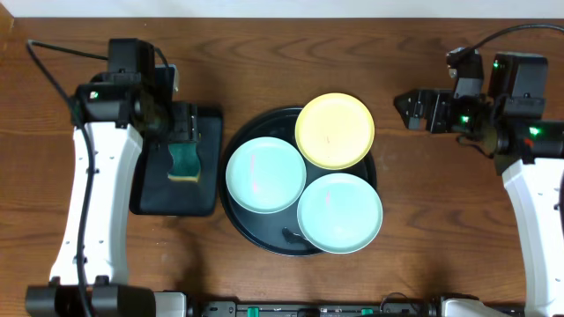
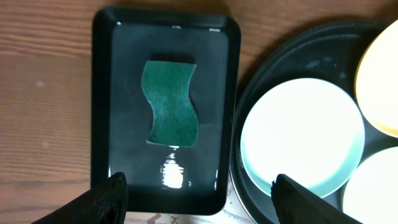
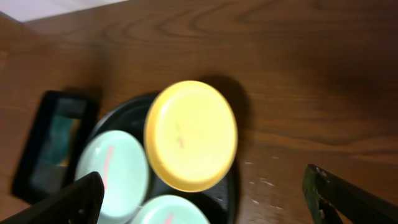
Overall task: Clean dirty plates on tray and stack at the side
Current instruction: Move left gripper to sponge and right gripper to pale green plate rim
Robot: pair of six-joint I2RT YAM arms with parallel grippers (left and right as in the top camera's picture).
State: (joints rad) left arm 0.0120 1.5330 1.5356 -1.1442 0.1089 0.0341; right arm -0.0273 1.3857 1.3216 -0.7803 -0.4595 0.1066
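Observation:
The red streaked mint plate is by the rectangular tray. I will move my right gripper over the yellow plate (image 1: 335, 130) next, then down onto the mint plate's facing rim.
The round black tray (image 1: 240, 220) sits mid-table and carries three plates. The yellow plate (image 1: 335, 130) lies at the back, overlapping the rim. One mint plate (image 1: 266, 174) is at the left and another (image 1: 340, 212) at the front right. In the right wrist view the yellow plate (image 3: 191, 135) is blurred, and both mint plates (image 3: 115, 168) show red streaks. My left gripper (image 1: 182, 132) hangs open over the rectangular tray, empty; its wrist view shows the left mint plate (image 2: 301, 137). My right gripper (image 1: 407, 110) is open and empty, above bare table right of the tray.
A smaller rectangular black tray (image 1: 150, 189) lies left of the round one, with a wavy green sponge (image 1: 184, 162) in it. From the left wrist, the sponge (image 2: 171, 104) lies ahead of the open left gripper (image 2: 202, 199). Bare wood lies right of the round tray.

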